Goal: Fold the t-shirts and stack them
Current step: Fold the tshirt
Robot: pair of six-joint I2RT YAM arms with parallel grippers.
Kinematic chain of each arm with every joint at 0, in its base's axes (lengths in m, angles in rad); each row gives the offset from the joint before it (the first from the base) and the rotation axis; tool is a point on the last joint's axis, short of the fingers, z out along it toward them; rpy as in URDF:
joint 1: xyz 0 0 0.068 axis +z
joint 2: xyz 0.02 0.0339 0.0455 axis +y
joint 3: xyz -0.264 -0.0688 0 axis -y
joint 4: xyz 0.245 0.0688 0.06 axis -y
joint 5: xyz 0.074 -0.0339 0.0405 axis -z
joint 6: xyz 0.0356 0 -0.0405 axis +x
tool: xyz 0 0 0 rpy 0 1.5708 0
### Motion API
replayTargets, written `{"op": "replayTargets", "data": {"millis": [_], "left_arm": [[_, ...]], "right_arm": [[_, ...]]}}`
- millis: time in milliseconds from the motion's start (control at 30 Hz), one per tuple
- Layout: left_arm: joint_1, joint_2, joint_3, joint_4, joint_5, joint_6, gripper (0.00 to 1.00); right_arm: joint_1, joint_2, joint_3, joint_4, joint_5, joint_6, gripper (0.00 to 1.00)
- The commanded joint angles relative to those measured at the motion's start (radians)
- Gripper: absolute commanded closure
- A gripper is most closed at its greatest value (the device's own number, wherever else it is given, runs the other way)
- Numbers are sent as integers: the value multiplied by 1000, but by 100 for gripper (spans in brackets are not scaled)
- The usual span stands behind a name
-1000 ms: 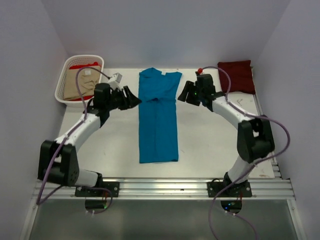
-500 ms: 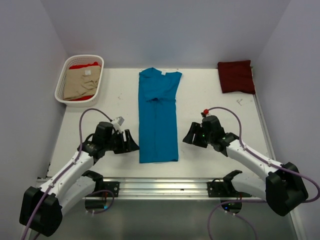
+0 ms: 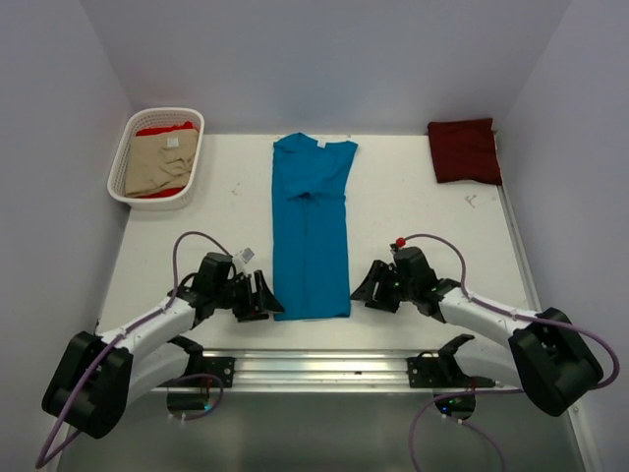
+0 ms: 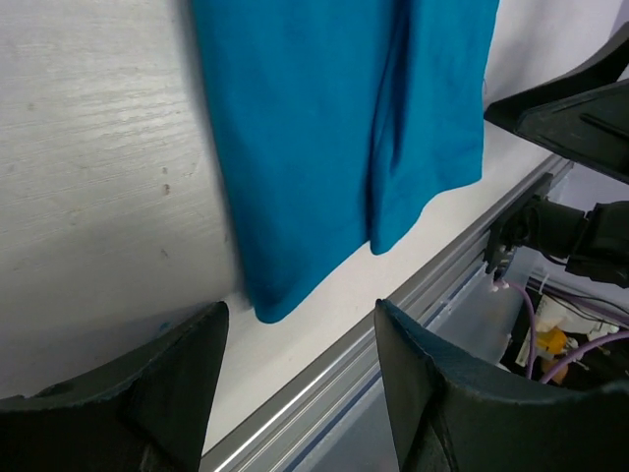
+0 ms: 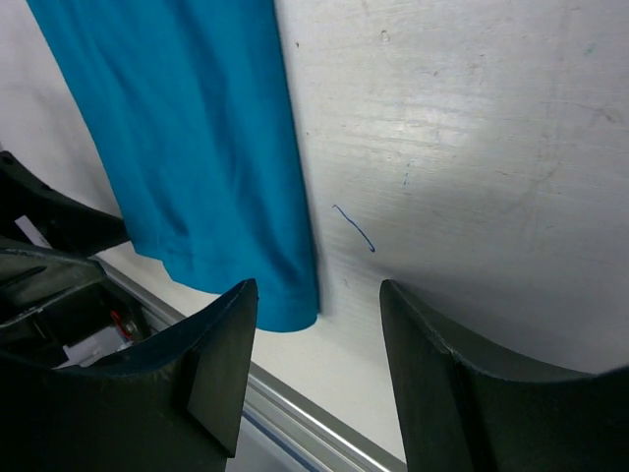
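Observation:
I should next move my right gripper back toward the metal bar and in over the teal-blue t-shirt's closest corner to close, because that corner points between the gripper's open fingers.
The teal-blue t-shirt lies flat in a long narrow strip down the middle of the table, sleeves folded in. My left gripper is open and empty just left of its near left corner. My right gripper is open and empty just right of its near right corner. The dark maroon t-shirt lies folded at the far right corner. The beige t-shirt lies on the bright red t-shirt in the basket.
The white slotted basket stands at the far left. The metal rail runs along the table's near edge, close behind both grippers. Walls close in on the left, back and right.
Both arms have swung back from the shirt's shoulders at the far end to its near hem, one on each side. The shirts have not moved.

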Motion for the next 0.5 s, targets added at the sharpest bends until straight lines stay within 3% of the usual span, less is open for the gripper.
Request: {"op": "replayTargets", "data": {"millis": [0,467], "left_arm": [[-13,46,-66,56,-10,-31,33],[-42,179,-80,205,-16,-50,40]], "right_arm": [[23,34,-41,114,-50,86,43],[151,91,-116,212,16,214,67]]}}
